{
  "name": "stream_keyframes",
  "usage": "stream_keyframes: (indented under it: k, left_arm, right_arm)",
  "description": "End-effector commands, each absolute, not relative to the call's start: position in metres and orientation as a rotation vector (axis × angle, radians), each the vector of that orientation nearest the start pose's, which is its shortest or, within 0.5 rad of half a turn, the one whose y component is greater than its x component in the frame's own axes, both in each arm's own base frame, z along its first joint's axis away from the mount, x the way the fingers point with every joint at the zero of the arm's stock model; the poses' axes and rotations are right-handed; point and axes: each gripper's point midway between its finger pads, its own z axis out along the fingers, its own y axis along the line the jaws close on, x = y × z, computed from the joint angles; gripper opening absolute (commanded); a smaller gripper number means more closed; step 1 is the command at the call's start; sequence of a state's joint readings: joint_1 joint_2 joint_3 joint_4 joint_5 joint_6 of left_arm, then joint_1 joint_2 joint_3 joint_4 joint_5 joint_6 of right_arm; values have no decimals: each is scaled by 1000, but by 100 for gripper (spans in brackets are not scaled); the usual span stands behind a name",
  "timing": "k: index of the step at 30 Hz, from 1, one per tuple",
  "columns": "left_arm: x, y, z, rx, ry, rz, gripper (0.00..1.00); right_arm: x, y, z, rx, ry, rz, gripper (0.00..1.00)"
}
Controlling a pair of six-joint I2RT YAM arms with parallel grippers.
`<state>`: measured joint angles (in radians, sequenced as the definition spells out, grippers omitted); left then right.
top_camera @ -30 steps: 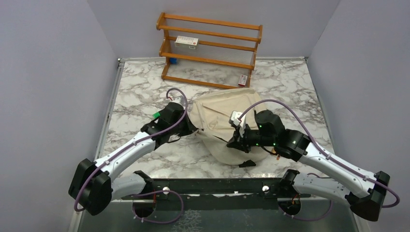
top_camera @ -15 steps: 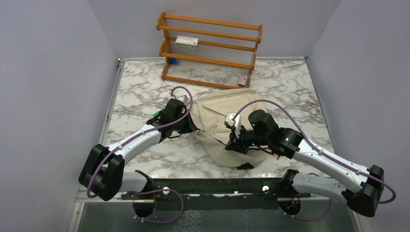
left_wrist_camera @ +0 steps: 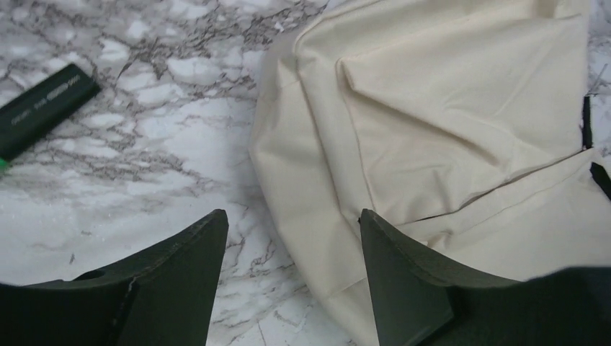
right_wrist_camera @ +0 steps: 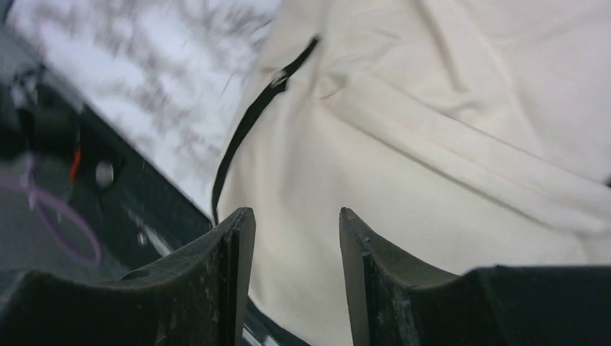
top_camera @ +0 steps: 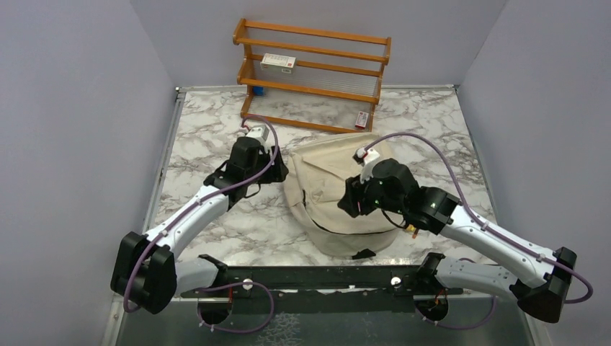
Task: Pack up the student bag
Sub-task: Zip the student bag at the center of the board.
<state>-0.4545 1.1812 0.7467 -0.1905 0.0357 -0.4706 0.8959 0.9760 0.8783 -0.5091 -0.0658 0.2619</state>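
Observation:
My empty left gripper is beside the bag (top_camera: 328, 194), short of its far edge, and needs to move outward and down next onto the cloth fold facing the rack.
The student bag (top_camera: 328, 194) is a cream fabric backpack lying closed in the middle of the marble table. My left gripper (top_camera: 272, 173) stands open just off the bag's left edge. In the left wrist view the left gripper (left_wrist_camera: 292, 214) has nothing between its fingers, with the bag (left_wrist_camera: 447, 122) ahead and to the right. My right gripper (top_camera: 351, 204) hovers open over the bag's right half. In the right wrist view the right gripper (right_wrist_camera: 296, 213) is empty above the cream cloth (right_wrist_camera: 432, 144), beside a black strap (right_wrist_camera: 252, 119).
A black marker with a green end (left_wrist_camera: 43, 108) lies on the table left of the bag. A wooden rack (top_camera: 313, 72) stands at the back, holding a white box (top_camera: 278, 63). A small red-and-white item (top_camera: 362, 120) lies at its foot. The black front rail (right_wrist_camera: 137, 209) borders the near edge.
Both grippers went from shut to open and let go of the bag's cloth. The left arm drew back to the upper left, the right gripper rose, and the bag settled flatter.

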Motion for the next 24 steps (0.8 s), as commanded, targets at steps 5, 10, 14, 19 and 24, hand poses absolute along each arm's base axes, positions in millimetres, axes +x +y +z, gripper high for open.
stream_keyframes:
  k: [5,10,14,19,24]
  left_arm:
    - [357,-234,199,468,2025,-658,78]
    - [394,-263,199,735,1975,-632,93]
    - [420,-280,180,893,1979,-620,96]
    - [435,-305,161,1041,1955,-699,96]
    - [430,-328,129,1199,1971,-725,96]
  right_arm:
    - [213,175,207,338,2240,383,60]
    - [197,151,206,617,2243,386,74]
    - [172,129,194,836,2315,287,79]
    - [146,122,170,956,2436,192,80]
    - [133,121,158,987,2476,220,80]
